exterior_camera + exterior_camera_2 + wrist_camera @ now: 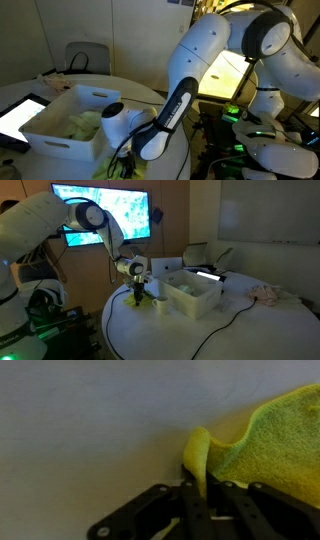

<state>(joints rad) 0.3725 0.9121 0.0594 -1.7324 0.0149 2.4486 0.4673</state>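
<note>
My gripper will next move back, away from the white bin [195,297], and let go of the raised fold on the bare tabletop, because that open patch lies back of it.
A yellow-green cloth [265,445] lies on the pale table, filling the right of the wrist view. My gripper [205,485] comes in from the bottom edge, and its black fingers are shut on a raised fold of the cloth that stands up between them. In an exterior view the gripper [140,295] points down at the table just beside the white bin [195,297], with the cloth [158,304] showing as a small yellow-green patch at its tip. In the opposite exterior view the gripper shows below the arm's wrist [125,125], down at the cloth.
The white bin [65,125] holds pale and greenish cloths. A tablet [20,115] lies on the round white table [230,335]. A cable [225,320] runs across the table, a crumpled cloth [268,294] lies farther off, and chairs stand behind.
</note>
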